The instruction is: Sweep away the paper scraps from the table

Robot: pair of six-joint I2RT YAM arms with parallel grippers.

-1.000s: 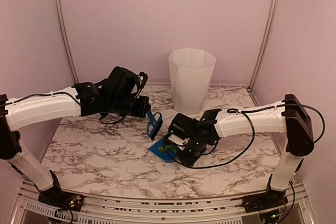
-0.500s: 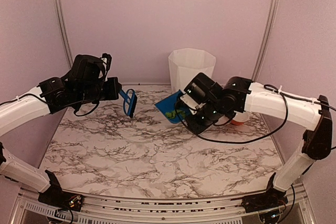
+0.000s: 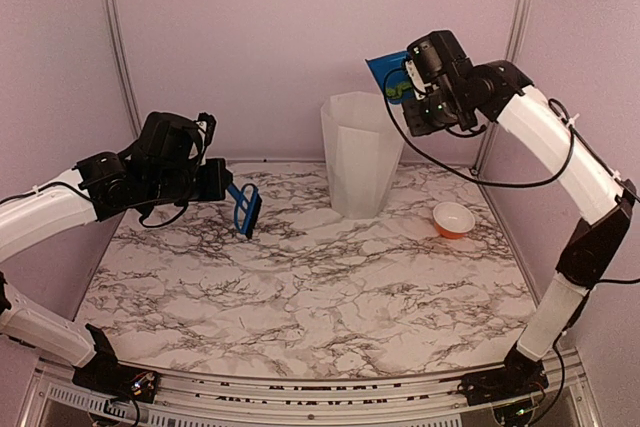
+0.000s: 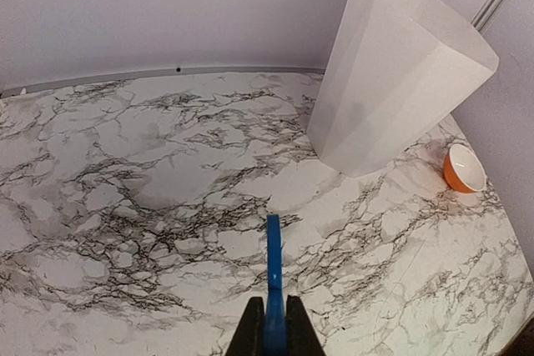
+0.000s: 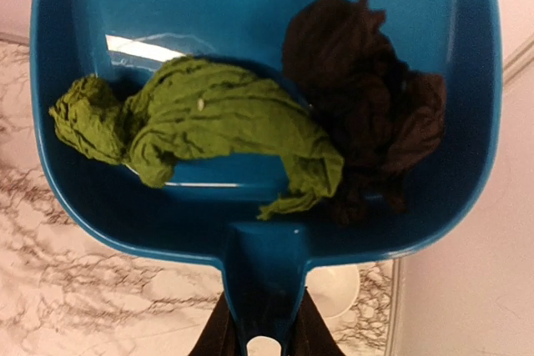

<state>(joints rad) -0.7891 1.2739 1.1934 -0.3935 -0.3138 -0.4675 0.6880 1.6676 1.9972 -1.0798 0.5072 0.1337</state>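
Next, my right gripper needs to tip the dustpan [image 3: 388, 75] over the bin, then come back and down to the bare middle tabletop and release, since that lies below the gripper.
A green scrap [image 5: 200, 127] and a dark, near-black one [image 5: 367, 97], both crumpled paper scraps, lie in the blue dustpan [image 5: 250, 6]. My right gripper [image 5: 265, 335] is shut on its handle. In the top view it holds the dustpan [image 3: 388, 75] high in the air, just above and right of the white bin's rim. My left gripper [image 4: 273, 323] is shut on the blue brush [image 4: 273, 264]. It holds the brush [image 3: 245, 211] a little above the marble table [image 3: 300, 287] at the left. No scraps show on the table.
A tall white faceted bin [image 3: 363, 152] stands at the back middle of the table. An orange bowl [image 3: 453, 218] with a white inside sits to its right near the wall. Pink walls and metal posts close in the back and sides.
My right arm has lifted the dustpan with its scraps from table height up beside the bin's rim. My left arm pulled the brush back to the left, then held still.
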